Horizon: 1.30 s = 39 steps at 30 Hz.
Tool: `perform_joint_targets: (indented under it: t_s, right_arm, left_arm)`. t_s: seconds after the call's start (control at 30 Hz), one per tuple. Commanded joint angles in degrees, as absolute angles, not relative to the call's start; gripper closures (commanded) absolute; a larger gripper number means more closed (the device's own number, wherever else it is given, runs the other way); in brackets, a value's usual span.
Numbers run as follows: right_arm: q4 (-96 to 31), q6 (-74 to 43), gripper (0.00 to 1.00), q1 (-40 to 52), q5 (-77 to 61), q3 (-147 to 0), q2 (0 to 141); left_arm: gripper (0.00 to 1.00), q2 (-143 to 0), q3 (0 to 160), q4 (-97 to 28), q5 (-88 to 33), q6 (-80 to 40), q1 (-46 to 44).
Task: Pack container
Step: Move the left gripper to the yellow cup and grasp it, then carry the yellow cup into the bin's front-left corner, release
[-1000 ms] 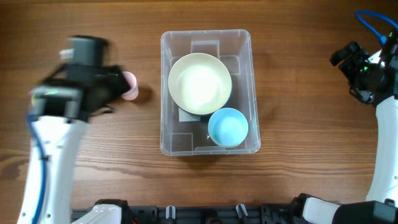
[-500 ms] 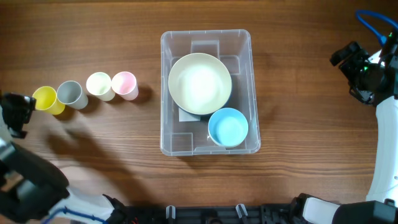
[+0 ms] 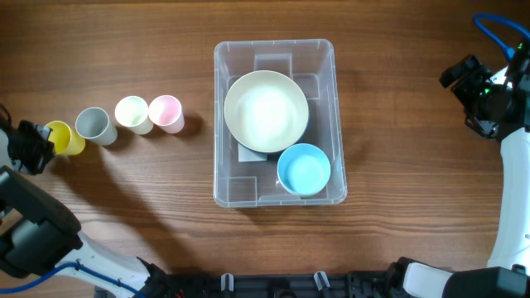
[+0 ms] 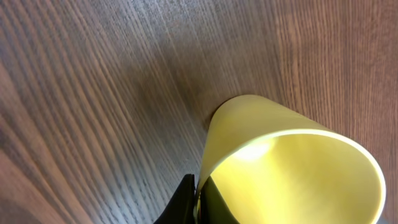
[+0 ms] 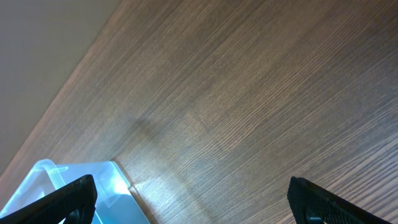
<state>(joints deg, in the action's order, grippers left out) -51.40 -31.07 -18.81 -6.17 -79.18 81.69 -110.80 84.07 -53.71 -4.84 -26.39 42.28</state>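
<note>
My left gripper lifts the yellow cup point(image 3: 66, 137) next, carries it past the other cups, and lowers it into the container's empty corner beside the blue bowl.
The clear plastic container point(image 3: 218, 124) stands mid-table with a cream bowl point(image 3: 267, 112) and a smaller blue bowl point(image 3: 303, 169) inside it. Left of it, a yellow cup point(image 3: 66, 137), a grey cup point(image 3: 94, 126), a pale cream cup point(image 3: 132, 113) and a pink cup point(image 3: 166, 112) form a row. My left gripper point(image 3: 43, 142) is at the far left, shut on the yellow cup. In the left wrist view its fingers point(image 4: 186, 202) pinch the wall of the yellow cup point(image 4: 292, 168) at the rim. My right gripper point(image 3: 476, 95) hangs open at the far right, holding nothing.
The right wrist view has bare wood between the wide-apart fingertips point(image 5: 68, 199), and a corner of the container point(image 5: 93, 186) at the lower left. The table runs on past the left arm to the overhead picture's left border.
The left arm swung from over the cups near the pink one out to the far left, and its gripper went from open to shut on the yellow cup's rim. The right arm stayed still.
</note>
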Motion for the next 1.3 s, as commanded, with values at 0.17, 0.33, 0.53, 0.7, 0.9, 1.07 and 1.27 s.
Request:
perform_joint_targets:
  t_s: [0.17, 0.33, 0.53, 0.7, 0.9, 1.07, 1.27]
  right_arm:
    - [-51.24, -31.68, 0.0, -18.79, -5.98, -79.77, 82.08]
    - [-51.24, -31.68, 0.0, -18.79, -5.98, -79.77, 82.08]
    - [-51.24, -31.68, 0.0, -18.79, -5.98, -79.77, 82.08]
    - [-51.24, -31.68, 0.0, -18.79, -5.98, -79.77, 82.08]
    - [-51.27, -31.68, 0.0, -18.79, -5.98, -79.77, 82.08]
    - [-51.27, -31.68, 0.0, -18.79, -5.98, -79.77, 82.08]
    - [-51.24, -31.68, 0.0, -18.79, -5.98, -79.77, 82.08]
  left_arm:
    - [0.96, -95.24, 88.66, -64.45, -4.36, -31.7, 42.54]
    - [0.96, -81.34, 88.66, -70.63, -8.32, -25.1, 26.72]
    - [0.96, -78.17, 87.55, -75.31, -6.2, -23.14, -12.6]
    - [0.96, -81.21, 83.83, -75.59, 3.29, -32.91, -30.65]
    - [0.96, -84.09, 73.34, -68.79, 3.64, -34.74, -35.18]
    - [0.94, -86.85, 64.9, -60.77, 3.18, -35.92, -35.09]
    - [0.55, -85.23, 70.43, -60.71, 3.7, -34.94, -34.33]
